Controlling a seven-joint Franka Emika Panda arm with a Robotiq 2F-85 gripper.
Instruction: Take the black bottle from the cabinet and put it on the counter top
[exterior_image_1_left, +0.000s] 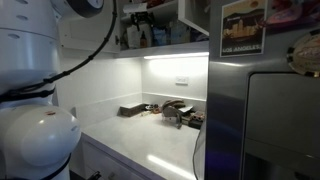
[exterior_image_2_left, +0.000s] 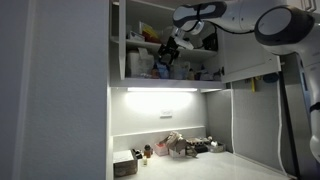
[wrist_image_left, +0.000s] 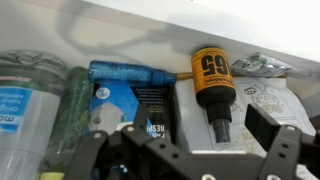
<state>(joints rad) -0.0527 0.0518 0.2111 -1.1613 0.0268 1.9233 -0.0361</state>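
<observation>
My gripper needs to move outward, deeper into the cabinet, and bring its open fingers around the black bottle's orange label (wrist_image_left: 213, 74), because that part of the bottle is outward of the fingers.
In the wrist view the black bottle (wrist_image_left: 212, 88) stands on a shelf of the white cabinet (wrist_image_left: 250, 30). It is dark, with an orange "65" label, and its neck and cap point down in the picture. My gripper (wrist_image_left: 190, 150) is open. Its two dark fingers sit either side of the bottle's cap and do not touch it. In an exterior view the gripper (exterior_image_2_left: 168, 50) reaches into the open cabinet (exterior_image_2_left: 130, 70) above the light strip. The glossy white counter top (exterior_image_2_left: 215, 168) lies well below and also shows in an exterior view (exterior_image_1_left: 135, 135).
A blue packet (wrist_image_left: 125, 95), a green roll and clear plastic tubs (wrist_image_left: 25, 105) crowd the shelf left of the bottle, and a white carton (wrist_image_left: 265, 100) sits right of it. Dark boxes and clutter (exterior_image_1_left: 165, 112) lie at the counter's back. A grey appliance (exterior_image_1_left: 270, 110) stands beside it.
</observation>
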